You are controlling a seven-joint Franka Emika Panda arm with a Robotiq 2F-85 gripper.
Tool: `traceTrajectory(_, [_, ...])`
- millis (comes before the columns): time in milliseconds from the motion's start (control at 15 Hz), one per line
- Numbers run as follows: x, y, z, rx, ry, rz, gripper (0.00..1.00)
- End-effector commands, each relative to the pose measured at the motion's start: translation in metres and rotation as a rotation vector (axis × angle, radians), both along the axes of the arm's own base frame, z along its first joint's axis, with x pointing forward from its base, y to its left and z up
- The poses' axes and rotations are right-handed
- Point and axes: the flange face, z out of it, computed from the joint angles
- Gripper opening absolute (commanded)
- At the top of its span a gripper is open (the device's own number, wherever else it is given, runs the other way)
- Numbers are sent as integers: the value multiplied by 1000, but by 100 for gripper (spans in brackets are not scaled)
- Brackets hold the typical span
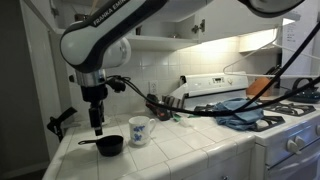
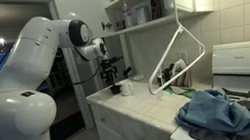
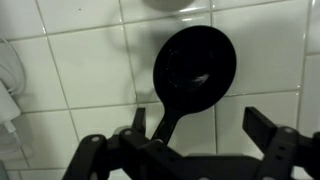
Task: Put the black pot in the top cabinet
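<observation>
The handle is narrow where it joins the black pot, and that part lies between my gripper's open fingers. My gripper will move down and close on it there next.
The black pot [image 1: 109, 146] sits upright on the white tiled counter, its straight handle pointing left. In the wrist view the black pot [image 3: 195, 68] lies below the camera, and its handle runs down beside the left finger. My gripper [image 1: 97, 129] hangs just above the pot's handle end, open and empty; it also shows in the wrist view [image 3: 200, 128]. In an exterior view the gripper [image 2: 113, 79] is small and dark, and the pot is visible there. The top cabinet [image 2: 146, 22] is mounted above the counter with its white shelf showing; it also shows in an exterior view [image 1: 160, 40].
A white blue-patterned mug [image 1: 140, 130] stands just right of the pot and also shows in an exterior view [image 2: 126, 86]. A white hanger [image 2: 179, 56] hangs from an upper cabinet door, and dark utensils [image 1: 165, 103] lie further along the counter. A blue cloth [image 2: 215, 112] lies on the white stove [image 1: 290, 125].
</observation>
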Motion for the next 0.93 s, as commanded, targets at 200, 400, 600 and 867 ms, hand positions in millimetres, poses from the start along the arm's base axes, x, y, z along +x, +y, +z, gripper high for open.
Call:
traceTrajectory(200, [21,-1,-21,17,110,25,100])
traceTrajectory(400, [27,-5,-27,12,128,8,99])
traceTrajectory(600, [34,-10,-32,16,138,-24,96])
traceTrajectory(867, [42,-16,-35,18,135,-58,94])
